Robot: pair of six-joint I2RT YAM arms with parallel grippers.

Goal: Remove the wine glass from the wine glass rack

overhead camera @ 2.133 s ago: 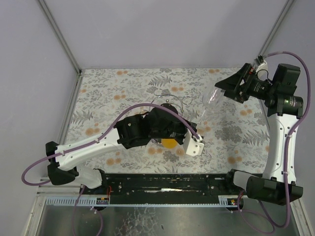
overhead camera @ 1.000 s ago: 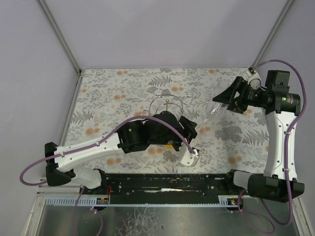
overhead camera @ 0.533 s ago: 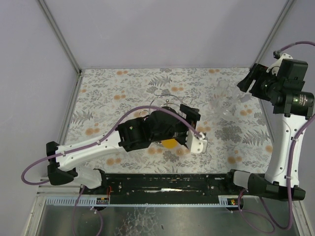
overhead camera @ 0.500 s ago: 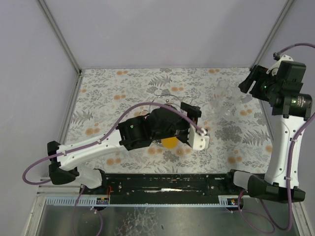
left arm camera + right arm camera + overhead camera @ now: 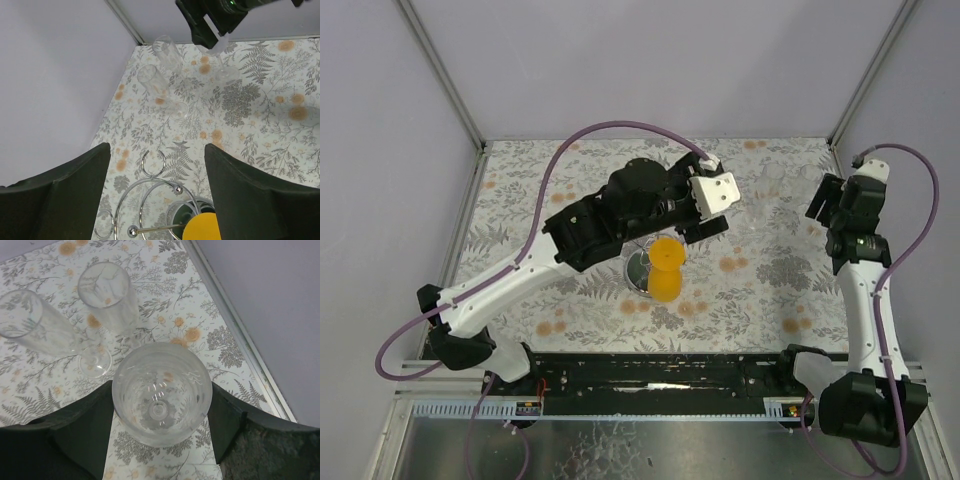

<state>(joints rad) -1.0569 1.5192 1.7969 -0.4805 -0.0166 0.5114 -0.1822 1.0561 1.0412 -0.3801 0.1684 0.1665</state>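
Note:
The clear cloth (image 5: 791, 221) (image 5: 154, 393) beside the flute glasses is below my right gripper, so my right gripper will next lower the upright wine glass onto it foot-first and release the wine glass's bowl.
The wine glass (image 5: 159, 412) stands upright and clear between my right gripper's (image 5: 161, 390) dark fingers, which press against both sides of its bowl. In the left wrist view its stem and foot (image 5: 225, 75) show just under the right gripper (image 5: 215, 22), at or just above the tablecloth. The chrome wine glass rack (image 5: 150, 197) sits mid-table, with its wire loops bare and its ball tip (image 5: 132, 231) showing. My left gripper (image 5: 157, 150) hovers high over the rack, closing and with nothing in it. From the top view, the rack (image 5: 642, 262) lies below the left gripper (image 5: 698, 215). The right gripper (image 5: 830, 205) hides the glass there.
Two tall flute glasses (image 5: 107, 297) (image 5: 30, 322) stand just beyond the wine glass at the far right. An orange spool-like thing (image 5: 666, 282) stands by the rack's base. A metal rail (image 5: 235, 335) and the wall close off the table's right edge.
The right arm carried the glass rightward and turned it upright, low beside the flutes. The left arm rose off the rack and swung toward the far side, its jaws closing.

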